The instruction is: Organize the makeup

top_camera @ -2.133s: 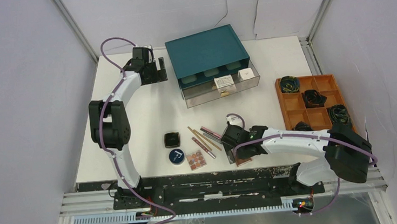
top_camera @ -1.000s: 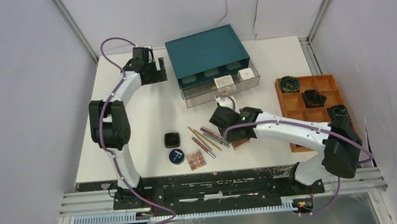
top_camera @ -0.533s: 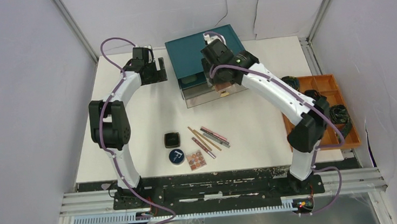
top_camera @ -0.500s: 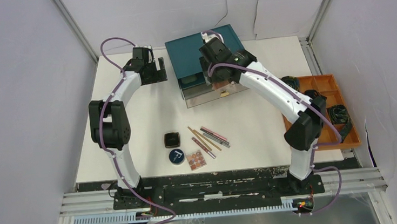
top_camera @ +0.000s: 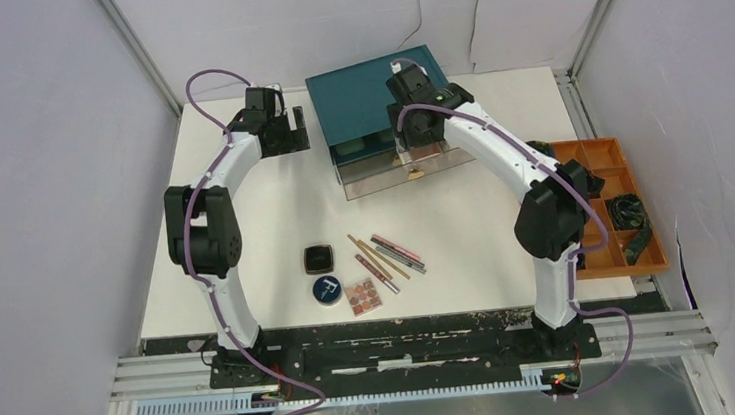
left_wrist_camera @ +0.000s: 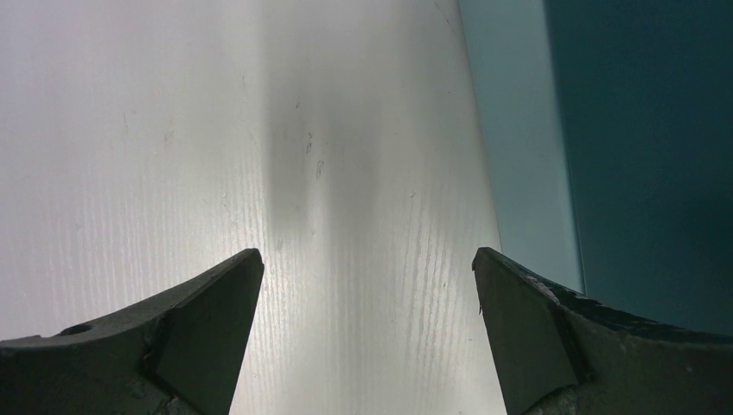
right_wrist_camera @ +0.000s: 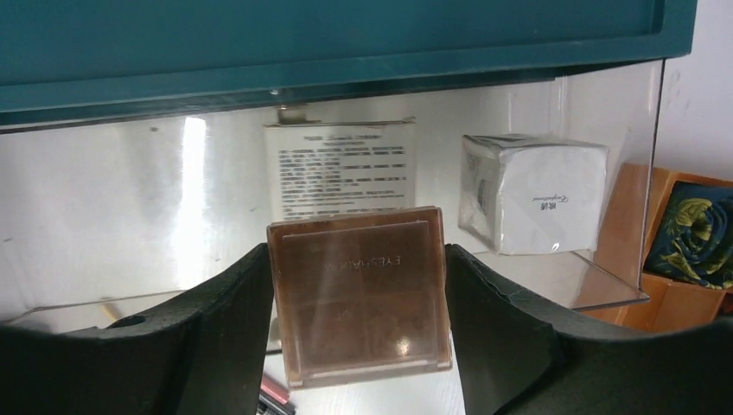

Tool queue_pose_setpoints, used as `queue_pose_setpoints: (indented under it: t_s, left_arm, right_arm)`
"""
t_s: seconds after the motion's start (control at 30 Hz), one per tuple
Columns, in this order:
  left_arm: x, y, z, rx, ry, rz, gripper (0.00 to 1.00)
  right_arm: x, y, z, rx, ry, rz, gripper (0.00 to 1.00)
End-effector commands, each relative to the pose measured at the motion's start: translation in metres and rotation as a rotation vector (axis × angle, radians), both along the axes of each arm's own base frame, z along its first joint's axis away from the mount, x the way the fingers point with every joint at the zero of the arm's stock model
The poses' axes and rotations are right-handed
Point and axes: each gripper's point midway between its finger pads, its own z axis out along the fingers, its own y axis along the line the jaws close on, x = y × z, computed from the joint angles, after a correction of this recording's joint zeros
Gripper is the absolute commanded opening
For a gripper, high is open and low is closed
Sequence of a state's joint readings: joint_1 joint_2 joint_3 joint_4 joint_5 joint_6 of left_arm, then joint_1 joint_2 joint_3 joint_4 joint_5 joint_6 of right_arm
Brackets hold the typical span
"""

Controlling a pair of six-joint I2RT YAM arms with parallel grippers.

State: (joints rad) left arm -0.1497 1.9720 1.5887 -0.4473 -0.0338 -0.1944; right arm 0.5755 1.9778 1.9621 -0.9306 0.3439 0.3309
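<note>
The brown square compact should be lowered by my right gripper onto the white packet (right_wrist_camera: 344,175) in the open clear drawer.
My right gripper (right_wrist_camera: 359,259) is shut on the brown square compact (right_wrist_camera: 359,298) and holds it over the open clear drawer (right_wrist_camera: 130,199) of the teal box (top_camera: 378,91). A white packet (right_wrist_camera: 341,177) and a white cube (right_wrist_camera: 536,194) lie in the drawer behind the compact. In the top view the right gripper (top_camera: 413,153) is above the drawer's middle. The black square compact (top_camera: 319,259), round dark-blue tin (top_camera: 328,289), eyeshadow palette (top_camera: 362,295) and thin pencils (top_camera: 385,256) lie near the table's front. My left gripper (left_wrist_camera: 367,259) is open and empty beside the teal box (left_wrist_camera: 640,130).
An orange tray (top_camera: 604,207) with black coiled items stands at the right; it also shows in the right wrist view (right_wrist_camera: 683,251). The left gripper (top_camera: 281,130) is at the back left. White walls close in the table on three sides.
My right arm lifted the brown compact from the table's front and carried it back to the open drawer, then shifted a little right. The left arm has not moved.
</note>
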Motion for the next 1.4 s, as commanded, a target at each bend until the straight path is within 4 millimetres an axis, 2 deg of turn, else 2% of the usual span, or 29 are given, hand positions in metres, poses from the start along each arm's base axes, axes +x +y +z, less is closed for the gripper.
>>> queue_pose_setpoints:
  t_s: [0.0,0.23,0.53,0.6,0.7,0.73,0.8,0.83,0.87,1.0,1.1,1.23,1.3,1.37]
  left_arm:
    - [0.012,0.002,0.021,-0.002,-0.069,-0.006,0.98]
    - [0.013,0.002,0.017,0.005,-0.06,-0.007,0.98]
    - [0.014,0.005,0.016,0.019,-0.057,-0.003,0.99]
    - [0.013,0.005,0.015,0.021,-0.054,-0.003,0.98]
    - [0.013,0.007,0.015,0.024,-0.056,-0.001,0.98]
    - [0.014,0.006,0.016,0.022,-0.057,-0.001,0.98]
    - [0.014,0.007,0.016,0.021,-0.056,0.001,0.98]
    - [0.014,0.007,0.016,0.021,-0.057,0.0,0.98]
    - [0.014,0.007,0.016,0.019,-0.056,0.001,0.98]
    - [0.015,0.008,0.016,0.02,-0.055,0.004,0.98]
    - [0.015,0.009,0.017,0.022,-0.058,0.007,0.98]
    - [0.016,0.009,0.018,0.018,-0.06,0.007,0.98]
    - [0.016,0.008,0.017,0.017,-0.057,0.006,0.98]
    - [0.016,0.008,0.016,0.016,-0.056,0.005,0.98]
  right_arm:
    - [0.01,-0.007,-0.01,0.023,-0.011,-0.006,0.38]
    - [0.018,-0.009,-0.036,0.018,0.035,-0.005,0.39]
    - [0.039,-0.004,-0.047,0.031,0.049,-0.008,0.39]
    - [0.039,-0.004,-0.049,0.029,0.059,-0.01,0.46]
    - [0.035,-0.008,-0.05,0.018,0.067,-0.023,0.59]
    - [0.034,-0.009,-0.049,0.02,0.062,-0.026,0.67]
    - [0.033,-0.01,-0.04,0.034,0.036,-0.028,0.9]
    - [0.032,-0.01,-0.034,0.041,0.018,-0.028,0.97]
    - [0.033,-0.011,-0.029,0.046,0.003,-0.028,1.0]
    - [0.034,-0.012,0.006,0.064,-0.062,-0.016,1.0]
    - [0.034,-0.013,0.045,0.095,-0.136,-0.005,1.0]
    - [0.022,-0.012,0.087,0.149,-0.202,0.014,1.0]
    - [0.006,-0.008,0.093,0.149,-0.187,0.042,1.0]
    - [-0.016,0.001,0.09,0.123,-0.16,0.082,1.0]
